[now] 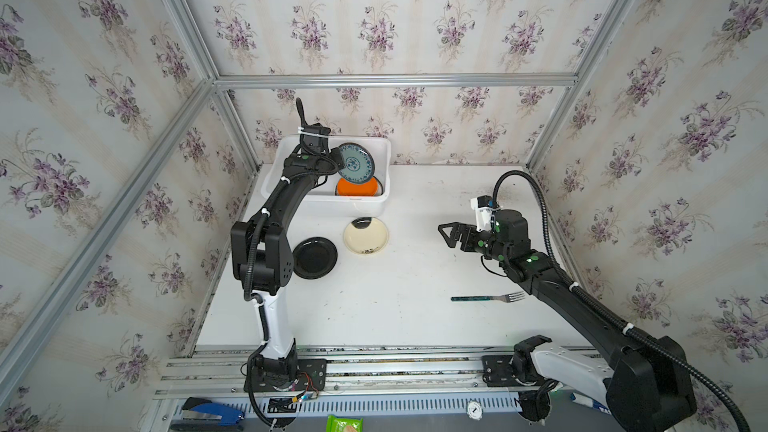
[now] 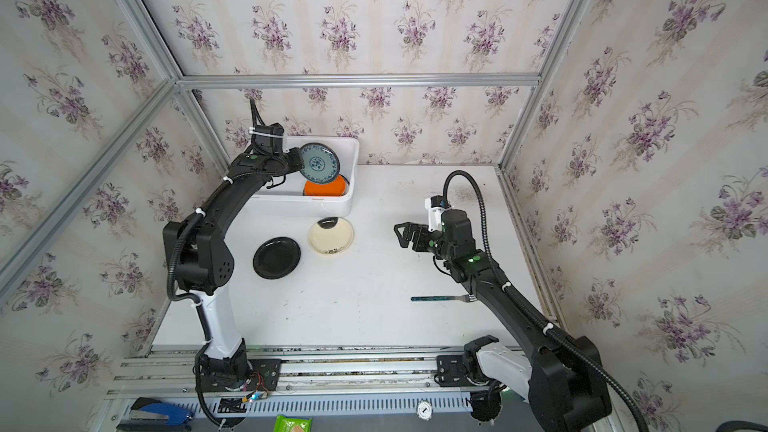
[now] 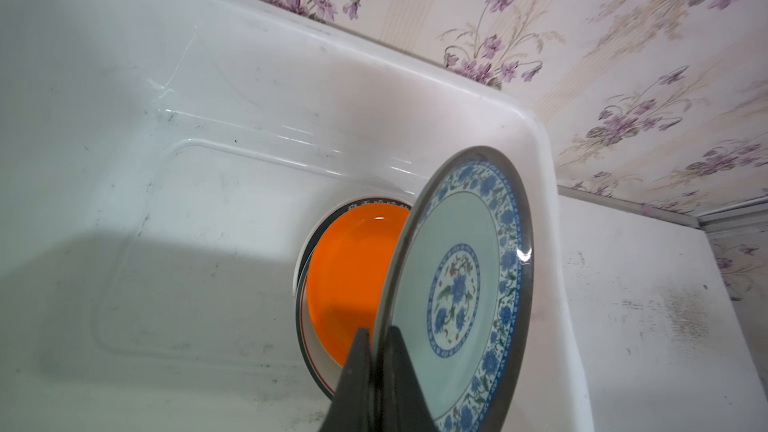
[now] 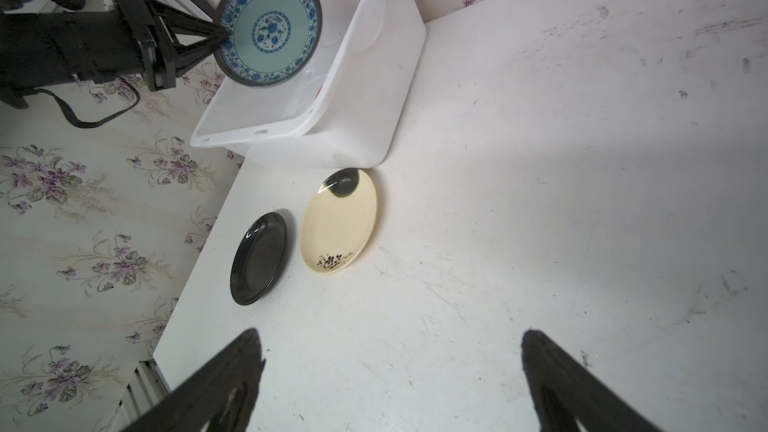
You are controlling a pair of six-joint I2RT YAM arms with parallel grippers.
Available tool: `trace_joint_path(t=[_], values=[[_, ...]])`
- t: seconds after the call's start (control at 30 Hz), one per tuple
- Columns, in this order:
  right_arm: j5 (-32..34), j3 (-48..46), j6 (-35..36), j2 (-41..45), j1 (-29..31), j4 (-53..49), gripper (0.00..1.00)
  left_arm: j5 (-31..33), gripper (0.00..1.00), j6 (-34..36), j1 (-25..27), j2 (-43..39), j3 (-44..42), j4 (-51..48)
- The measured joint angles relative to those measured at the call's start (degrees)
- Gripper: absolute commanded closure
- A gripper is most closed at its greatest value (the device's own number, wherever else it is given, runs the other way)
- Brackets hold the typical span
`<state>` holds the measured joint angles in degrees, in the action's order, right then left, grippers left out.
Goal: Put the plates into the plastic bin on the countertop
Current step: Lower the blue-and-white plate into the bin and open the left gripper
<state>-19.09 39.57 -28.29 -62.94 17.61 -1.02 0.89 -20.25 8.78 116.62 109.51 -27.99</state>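
Note:
Next, the left gripper lowers the tilted teal plate onto the orange plate (image 1: 356,188) (image 3: 348,268) and releases the teal plate's rim, since the orange one lies below the gripper inside the bin.
My left gripper (image 3: 378,338) is shut on the rim of a teal plate with blue flower rings (image 3: 457,276). It holds that plate tilted on edge above the right end of the white plastic bin (image 1: 324,205). Below it in the bin lies an orange plate (image 1: 356,188) on a white ringed plate (image 3: 305,351). In both top views a black plate (image 1: 314,258) and a cream plate (image 1: 365,236) lie flat on the countertop (image 1: 395,305) just in front of the bin. My right gripper (image 4: 390,351) hangs open and empty over the countertop, to the right of the cream plate (image 4: 338,226).
A dark-handled fork (image 1: 486,297) lies on the countertop under the right forearm. Aluminium framing and flowered walls close in the back and both sides. The left arm's elbow (image 1: 262,251) stands beside the black plate.

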Motion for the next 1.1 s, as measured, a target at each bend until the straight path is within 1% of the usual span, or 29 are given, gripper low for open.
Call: trace_joint_path(t=[0.23,0.43,0.6,0.63,0.7,0.77,0.83,0.87,0.9,0.97,1.07,1.1], values=[[0.3,-0.2,0.2,-1.0,-0.2,0.0,0.01,2.7,1.00,3.5,0.7,6.9,7.1,-5.2],[0.3,-1.1,-0.9,-1.7,-0.4,0.1,0.01,5.1,0.99,6.2,1.4,10.9,10.1,-8.7],[0.2,-1.8,-2.1,-1.9,-0.7,0.7,0.01,5.4,0.93,6.8,1.4,13.8,12.3,-11.0],[0.1,-1.9,-2.7,-1.8,-0.7,0.5,0.01,5.2,0.90,6.8,1.4,14.1,12.6,-11.0],[0.0,-2.2,-2.8,-1.5,-0.8,0.7,0.01,5.0,0.80,6.8,1.4,14.5,13.0,-11.2],[-0.1,-2.6,-2.9,-1.0,-0.9,0.4,0.01,5.0,0.61,7.2,1.4,14.7,13.2,-11.9],[-0.2,-3.0,-3.3,-0.4,-0.9,0.4,0.01,4.7,0.50,7.3,1.5,14.7,13.2,-12.7],[-0.1,-3.2,-3.3,-0.1,-0.9,0.5,0.01,4.6,0.46,7.6,1.5,14.5,13.2,-12.9],[-0.1,-3.4,-3.4,0.2,-0.9,0.5,0.01,4.6,0.40,7.8,1.6,14.3,13.2,-13.0],[-0.2,-3.9,-3.5,0.7,-1.0,0.5,0.01,4.6,0.31,8.4,1.8,13.4,13.2,-13.4],[-0.2,-4.5,-4.1,1.1,-1.1,0.7,0.01,4.8,0.24,9.6,2.1,11.5,13.2,-13.4],[-0.2,-4.8,-4.4,1.2,-1.2,0.9,0.01,4.8,0.18,9.9,2.1,11.0,13.2,-13.4]])
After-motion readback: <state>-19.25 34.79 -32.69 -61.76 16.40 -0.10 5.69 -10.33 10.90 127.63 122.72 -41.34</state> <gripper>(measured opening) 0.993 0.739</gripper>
